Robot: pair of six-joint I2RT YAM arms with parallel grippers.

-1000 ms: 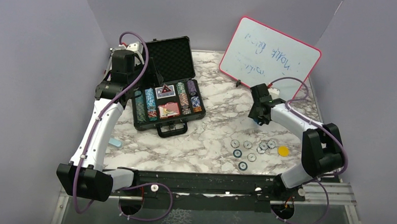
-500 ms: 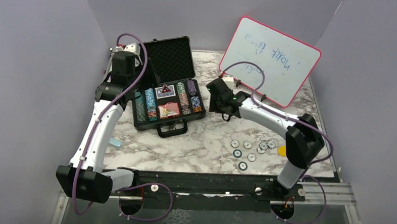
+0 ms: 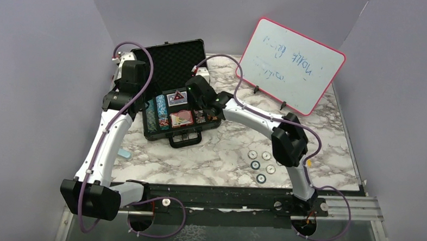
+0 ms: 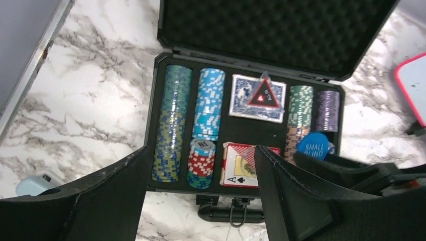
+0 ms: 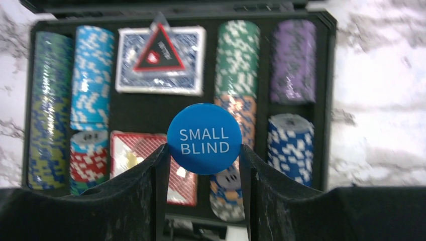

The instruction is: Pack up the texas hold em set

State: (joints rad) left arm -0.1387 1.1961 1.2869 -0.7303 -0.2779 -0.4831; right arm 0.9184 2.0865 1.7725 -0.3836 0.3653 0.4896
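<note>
The "SMALL BLIND" button will next swing outward and to the left in the top view with my right gripper, then go down over the blue deck [image 3: 177, 98] that already has the red-triangle button on it.
The black case [image 3: 177, 58] lies open at the back left, with rows of poker chips [image 4: 210, 103] in its foam tray. A blue card deck [image 5: 128, 68] carries the red-triangle button [image 5: 160, 52]; a red deck [image 4: 237, 164] lies nearer the handle [image 4: 233, 212]. My right gripper [image 5: 203, 148] is shut on the blue "SMALL BLIND" button [image 5: 204, 138], held flat by its edges, face up, above the tray's right side [image 3: 201, 101]. My left gripper [image 4: 201, 201] hangs open and empty over the case's near edge. Several loose chips [image 3: 261, 161] lie on the marble at the front right.
A pink-framed whiteboard [image 3: 293, 59] leans at the back right. A small pale blue object [image 3: 124, 153] lies on the marble left of the case, beside the left arm [image 3: 110, 132]. Purple walls close in both sides.
My right arm has swung left from in front of the whiteboard to above the case, carrying the blue button. The left gripper has barely moved, its jaws slightly wider.
</note>
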